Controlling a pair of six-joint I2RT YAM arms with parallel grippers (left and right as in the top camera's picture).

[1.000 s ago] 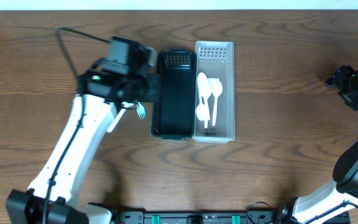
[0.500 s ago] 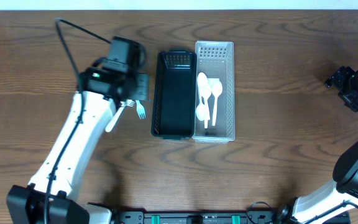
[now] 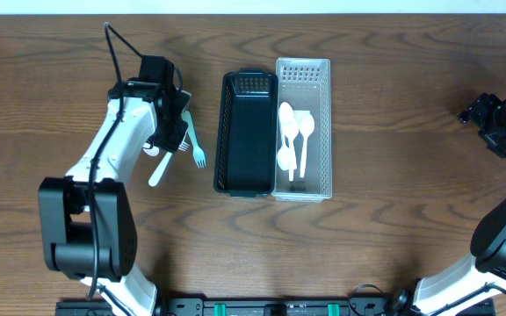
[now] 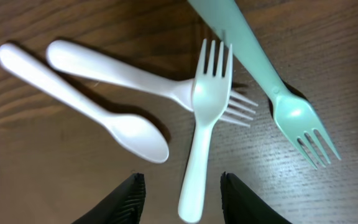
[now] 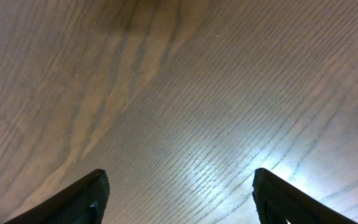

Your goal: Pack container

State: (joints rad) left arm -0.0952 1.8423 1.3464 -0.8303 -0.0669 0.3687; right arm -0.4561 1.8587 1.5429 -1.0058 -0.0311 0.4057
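Note:
The left gripper comes down open onto the pale fork's handle near its head [image 4: 200,147] next, since this part lies on bare wood, clear of the white fork [image 4: 129,74].
Loose plastic cutlery lies on the table left of the containers: a pale fork [image 4: 205,118], a white fork [image 4: 129,74] under it, a white spoon [image 4: 104,118] and a mint green fork [image 4: 266,81]. My left gripper [image 4: 182,180] is open, low over them, its fingers on either side of the pale fork's handle. In the overhead view my left gripper [image 3: 169,132] hides most of the pile; the mint fork [image 3: 193,145] shows beside it. A black container [image 3: 222,132] is empty. A white container [image 3: 323,132] holds white spoons [image 3: 292,132]. My right gripper [image 3: 499,123] is open and empty.
The two containers stand side by side, touching, in the middle of the table. My right gripper [image 5: 179,186] hovers over bare wood at the far right edge. The left arm's cable loops above the far left of the table.
My left gripper has moved left, away from the black container, and turned to sit over the loose cutlery. The right arm has not moved.

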